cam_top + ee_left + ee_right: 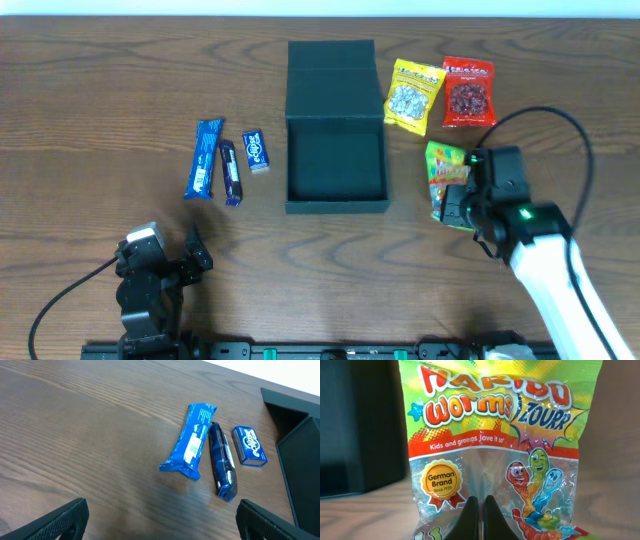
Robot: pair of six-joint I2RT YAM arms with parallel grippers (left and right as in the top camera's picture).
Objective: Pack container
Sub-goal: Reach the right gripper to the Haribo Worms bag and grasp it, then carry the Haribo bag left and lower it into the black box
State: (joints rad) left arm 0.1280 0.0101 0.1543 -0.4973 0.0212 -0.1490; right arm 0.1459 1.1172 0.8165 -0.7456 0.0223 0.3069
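Note:
My right gripper should next raise the Haribo worms packet [446,165] over the open container [336,205] and then lower it inside, since the bottom of the container is empty.
The dark green-black container [336,205] stands open at mid-table, its lid flap [330,65] lying back behind it. It also shows in the left wrist view [300,455] and in the right wrist view [355,425]. My right gripper [456,205] [480,502] is to the right of the container, shut on the lower edge of a green Haribo worms packet [446,165] [490,435]. My left gripper [193,252] [160,525] is open and empty near the front left, above bare wood.
A yellow snack packet [414,95] and a red one [468,92] lie right of the lid. A light blue bar [205,158] [192,442], a dark blue bar [231,172] [221,460] and a small blue pack [256,150] [250,446] lie left of the container.

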